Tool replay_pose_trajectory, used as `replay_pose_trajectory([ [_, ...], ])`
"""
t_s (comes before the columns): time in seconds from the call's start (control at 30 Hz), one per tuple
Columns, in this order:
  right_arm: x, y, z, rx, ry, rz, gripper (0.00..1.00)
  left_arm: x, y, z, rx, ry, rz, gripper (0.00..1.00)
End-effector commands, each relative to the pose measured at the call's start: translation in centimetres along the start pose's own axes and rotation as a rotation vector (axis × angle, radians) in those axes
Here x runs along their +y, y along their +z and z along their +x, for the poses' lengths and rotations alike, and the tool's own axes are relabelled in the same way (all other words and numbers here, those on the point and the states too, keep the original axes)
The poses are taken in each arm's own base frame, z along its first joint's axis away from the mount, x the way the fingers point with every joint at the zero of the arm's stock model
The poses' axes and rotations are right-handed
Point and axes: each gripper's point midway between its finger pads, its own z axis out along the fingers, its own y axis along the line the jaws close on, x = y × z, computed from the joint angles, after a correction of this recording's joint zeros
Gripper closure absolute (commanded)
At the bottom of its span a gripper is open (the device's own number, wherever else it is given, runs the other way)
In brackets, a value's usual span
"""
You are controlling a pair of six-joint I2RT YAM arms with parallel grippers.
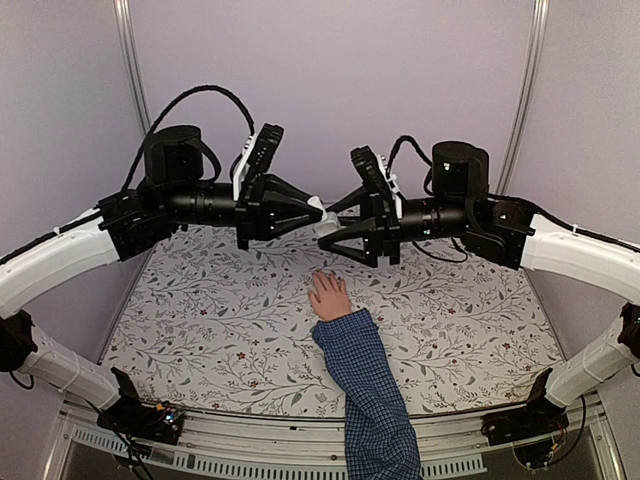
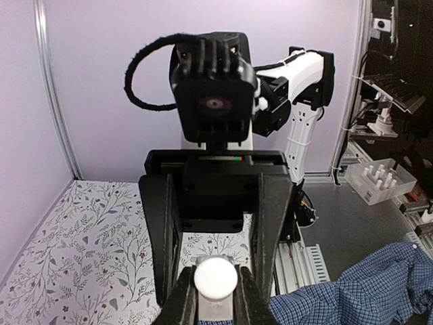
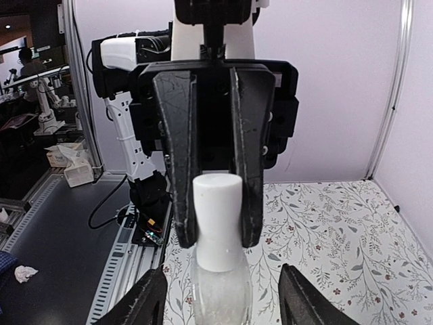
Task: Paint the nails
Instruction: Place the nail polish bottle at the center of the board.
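Observation:
My left gripper carries the bottle down onto empty floral mat beside the hand (image 1: pixel 264 288) next, below the gripper to its left in the top view. It then releases the bottle there.
A pale hand (image 1: pixel 328 297) lies flat on the floral mat, ending a blue checked sleeve (image 1: pixel 368 385); the sleeve also shows in the left wrist view (image 2: pixel 369 284). Its nails (image 1: pixel 321 277) are too small to tell any colour. Above the hand, my left gripper (image 1: pixel 316 214) (image 2: pixel 215 294) is shut on the white cap (image 2: pixel 215 276) (image 3: pixel 217 203) of a clear polish bottle (image 3: pixel 220 291). My right gripper (image 1: pixel 328 228) (image 3: pixel 220 308) faces it, open, its fingers (image 3: pixel 147 301) wide on either side of the bottle's glass body without touching it.
The floral mat (image 1: pixel 220 320) covers the table between lilac walls. A metal rail (image 1: pixel 250 430) runs along the near edge. Off the table, a white rack (image 2: pixel 379 181) and crumpled tissues (image 3: pixel 67 159) lie on side benches.

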Motion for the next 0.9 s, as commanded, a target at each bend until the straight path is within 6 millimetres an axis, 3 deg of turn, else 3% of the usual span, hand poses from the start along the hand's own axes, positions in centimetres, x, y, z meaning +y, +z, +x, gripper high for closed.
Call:
replay_pose_trajectory([
  [0.0, -1.0, -0.4, 0.7, -0.007, 0.012, 0.051, 0.36, 1.4, -1.5, -0.9, -0.050, 0.007, -0.062, 1.00],
  [0.07, -1.5, -0.7, 1.1, -0.008, 0.028, 0.071, 0.28, 2.1, -2.0, -1.2, -0.073, -0.009, -0.085, 1.00],
  [0.1, -1.8, -1.0, 1.2, -0.011, 0.034, 0.079, 0.13, 2.6, -2.3, -1.2, -0.077, -0.014, -0.101, 1.00],
  [0.23, -3.0, -2.0, 2.4, -0.006, 0.067, 0.132, 0.02, 5.6, -3.5, 0.0, -0.077, -0.066, -0.220, 1.00],
  [0.53, -6.1, -6.1, 4.7, -0.029, 0.153, 0.347, 0.01, 14.5, -9.5, 6.9, -0.061, -0.249, -0.688, 1.00],
  [0.7, -6.8, -8.5, 5.5, -0.058, 0.174, 0.437, 0.01, 16.5, -12.1, 10.5, -0.054, -0.300, -0.850, 1.00],
  [0.87, -6.6, -9.6, 5.9, -0.077, 0.193, 0.468, 0.01, 17.3, -13.0, 14.6, -0.026, -0.332, -0.936, 1.00],
])
